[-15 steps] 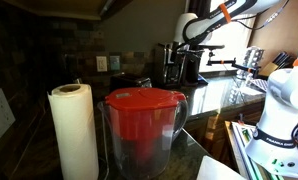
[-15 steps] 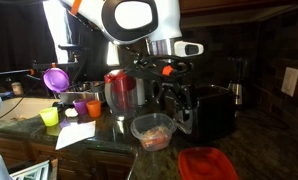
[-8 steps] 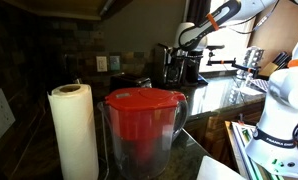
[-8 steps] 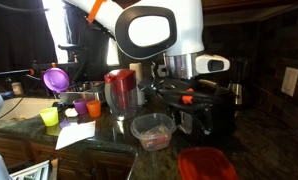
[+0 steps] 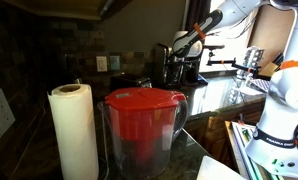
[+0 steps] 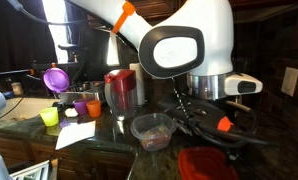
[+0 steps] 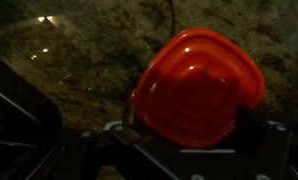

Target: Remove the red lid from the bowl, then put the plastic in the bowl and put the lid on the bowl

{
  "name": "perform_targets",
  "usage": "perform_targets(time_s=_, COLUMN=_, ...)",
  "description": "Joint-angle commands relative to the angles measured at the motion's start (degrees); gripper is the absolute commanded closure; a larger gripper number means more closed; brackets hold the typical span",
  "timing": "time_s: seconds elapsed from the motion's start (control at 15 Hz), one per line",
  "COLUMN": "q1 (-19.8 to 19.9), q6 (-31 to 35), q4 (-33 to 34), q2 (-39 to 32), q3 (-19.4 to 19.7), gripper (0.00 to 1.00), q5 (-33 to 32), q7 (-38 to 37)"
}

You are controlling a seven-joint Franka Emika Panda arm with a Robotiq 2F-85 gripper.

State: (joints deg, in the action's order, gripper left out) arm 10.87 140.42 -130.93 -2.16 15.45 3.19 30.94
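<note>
Next, my gripper needs to shift left in the wrist view to the lid's edge away from the bowl and descend, since the lid lies flat below it.
The red lid (image 6: 203, 164) lies flat on the dark counter at the front, to the right of the clear bowl (image 6: 152, 130). The bowl stands uncovered with something reddish inside; I cannot tell what it is. My gripper (image 6: 215, 146) hangs just above the lid. In the wrist view the lid (image 7: 197, 85) fills the middle, and my gripper (image 7: 192, 128) is open with one dark finger (image 7: 125, 126) at each side of it. I cannot pick out the plastic with certainty.
A clear pitcher with a large red top (image 6: 122, 88) stands behind the bowl; it fills the foreground in an exterior view (image 5: 143, 118) beside a paper towel roll (image 5: 73, 130). Small coloured cups (image 6: 80, 107), a white paper (image 6: 77, 133) and a black toaster (image 6: 221, 105) are nearby.
My arm has swung from over the bowl to the right and down toward the red lid. The bowl, lid and pitcher have not moved.
</note>
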Motion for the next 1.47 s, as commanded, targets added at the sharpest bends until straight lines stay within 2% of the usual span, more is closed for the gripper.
perform_targets(time_s=0.0, q1=2.6, q6=1.0, q4=4.1, q2=-5.9, q3=-0.6, gripper=0.00, q5=1.4, q7=2.3)
perform_targets(time_s=0.27, q1=5.4, q6=1.7, q4=6.7, q2=-10.6, q3=-1.5, gripper=0.00, q5=1.9, q7=3.4)
perform_targets(time_s=0.73, q1=10.4, q6=1.2, q4=10.7, q2=-16.1, q3=-5.6, gripper=0.00, q5=9.6, q7=7.9)
perform_targets(time_s=1.07, q1=12.0, q6=1.2, q4=12.9, q2=-18.2, q3=-7.8, gripper=0.01, q5=12.7, q7=9.3)
perform_targets(time_s=1.13, q1=12.2, q6=1.1, q4=13.3, q2=-18.5, q3=-8.1, gripper=0.08, q5=12.9, q7=9.5)
perform_targets(time_s=1.27, q1=12.4, q6=1.0, q4=13.9, q2=-19.0, q3=-8.6, gripper=0.31, q5=13.3, q7=9.7)
perform_targets(time_s=1.4, q1=12.7, q6=0.8, q4=14.3, q2=-19.4, q3=-9.0, gripper=0.47, q5=13.3, q7=9.8)
